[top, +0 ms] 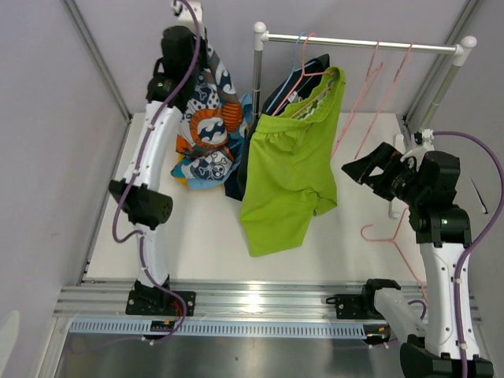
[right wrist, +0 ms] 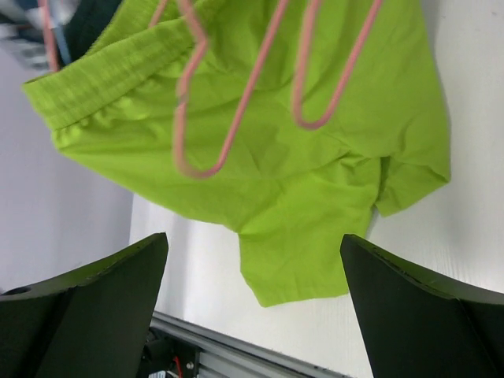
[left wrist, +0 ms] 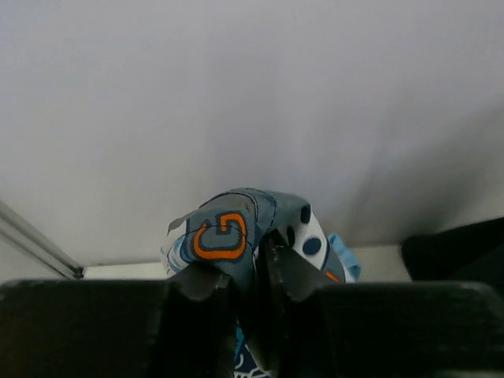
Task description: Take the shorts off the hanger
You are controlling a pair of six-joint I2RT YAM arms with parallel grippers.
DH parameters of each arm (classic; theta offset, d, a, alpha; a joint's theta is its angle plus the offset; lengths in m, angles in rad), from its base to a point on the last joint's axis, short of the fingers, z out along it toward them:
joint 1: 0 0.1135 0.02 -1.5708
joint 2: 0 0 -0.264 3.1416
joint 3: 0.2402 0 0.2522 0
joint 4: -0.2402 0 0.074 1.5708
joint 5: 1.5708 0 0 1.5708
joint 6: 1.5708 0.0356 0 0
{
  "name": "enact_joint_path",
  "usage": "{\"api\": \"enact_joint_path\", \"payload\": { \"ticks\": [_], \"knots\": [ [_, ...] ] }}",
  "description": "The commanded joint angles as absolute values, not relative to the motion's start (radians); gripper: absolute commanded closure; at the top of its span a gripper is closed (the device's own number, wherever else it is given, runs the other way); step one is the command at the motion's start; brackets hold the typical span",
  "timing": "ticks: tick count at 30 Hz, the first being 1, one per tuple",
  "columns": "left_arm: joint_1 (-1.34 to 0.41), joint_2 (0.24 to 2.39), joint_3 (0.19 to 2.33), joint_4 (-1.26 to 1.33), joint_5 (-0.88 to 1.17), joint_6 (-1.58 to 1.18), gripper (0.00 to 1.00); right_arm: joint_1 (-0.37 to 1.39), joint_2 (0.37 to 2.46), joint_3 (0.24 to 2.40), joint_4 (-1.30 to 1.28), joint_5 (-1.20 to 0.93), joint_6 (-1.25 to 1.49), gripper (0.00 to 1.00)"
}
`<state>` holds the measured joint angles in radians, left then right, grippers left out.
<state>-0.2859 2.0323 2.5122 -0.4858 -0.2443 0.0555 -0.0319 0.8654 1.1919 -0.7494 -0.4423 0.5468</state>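
The robot's right gripper will next rise outward and over onto the near sloping arm of the lime shorts' pink hanger, where bare wire shows above the shorts' waistband.
My left gripper [top: 197,79] is raised at the back left and shut on the patterned orange, teal and white shorts [top: 209,130], which hang from it in a bunch. In the left wrist view the fingers [left wrist: 201,283] pinch a fold of this fabric [left wrist: 228,228]. The lime green shorts [top: 287,173] hang on a pink hanger [top: 303,75] from the rail, with a navy pair [top: 272,98] behind them. My right gripper [top: 356,171] is open and empty to the right of the lime shorts [right wrist: 315,181], apart from them.
The metal rail [top: 362,43] spans the back on two posts. Two empty pink hangers [top: 370,87] hang on it, in front of my right gripper [right wrist: 236,102]. Another pink hanger [top: 394,236] lies on the table by the right arm. Grey walls enclose both sides.
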Motion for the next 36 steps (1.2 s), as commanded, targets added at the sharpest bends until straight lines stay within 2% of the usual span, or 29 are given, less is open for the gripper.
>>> {"api": "enact_joint_path", "payload": {
  "ticks": [1, 2, 3, 7, 9, 11, 12, 13, 15, 19, 22, 23, 26, 36],
  "knots": [
    [-0.264, 2.120, 2.481, -0.443, -0.164, -0.038, 0.63, -0.031, 0.810, 1.259, -0.689, -0.555, 0.523, 0.01],
    [-0.262, 2.146, 2.471, -0.462, -0.157, -0.049, 0.15, -0.029, 0.811, 1.284, -0.664, -0.580, 0.528, 0.01],
    [-0.262, 2.151, 2.462, -0.506, -0.128, -0.073, 0.01, -0.029, 0.825, 1.333, -0.651, -0.618, 0.538, 0.01],
    [-0.270, 2.071, 2.354, -0.592, -0.101, -0.144, 0.01, -0.006, 0.908, 1.481, -0.582, -0.640, 0.577, 0.00],
    [-0.296, 1.909, 2.129, -0.566, -0.120, -0.144, 0.01, 0.027, 0.945, 1.526, -0.523, -0.614, 0.613, 0.01],
    [-0.327, 1.779, 2.004, -0.511, -0.126, -0.138, 0.01, 0.055, 1.008, 1.575, -0.461, -0.575, 0.650, 0.01],
    [-0.336, 1.644, 1.815, -0.493, -0.124, -0.132, 0.01, 0.101, 1.034, 1.594, -0.445, -0.557, 0.655, 0.01],
    [-0.347, 1.576, 1.757, -0.465, -0.118, -0.127, 0.01, 0.130, 1.061, 1.612, -0.437, -0.499, 0.653, 0.01],
    [-0.365, 1.444, 1.544, -0.450, -0.126, -0.141, 0.01, 0.226, 1.156, 1.690, -0.442, -0.441, 0.615, 0.08],
    [-0.379, 1.110, 1.261, -0.477, -0.113, -0.167, 0.01, 0.314, 1.339, 1.845, -0.494, -0.289, 0.548, 0.22],
    [-0.388, 0.944, 1.140, -0.524, -0.110, -0.169, 0.01, 0.319, 1.445, 1.904, -0.496, -0.235, 0.540, 0.36],
    [-0.390, 0.910, 1.120, -0.540, -0.112, -0.172, 0.01, 0.321, 1.466, 1.914, -0.492, -0.224, 0.537, 0.44],
    [-0.393, 0.791, 1.016, -0.568, -0.107, -0.184, 0.01, 0.327, 1.557, 1.968, -0.511, -0.190, 0.525, 0.54],
    [-0.393, 0.586, 0.816, -0.560, -0.071, -0.276, 0.01, 0.380, 1.713, 2.063, -0.512, -0.101, 0.519, 0.55]
  ]
}}
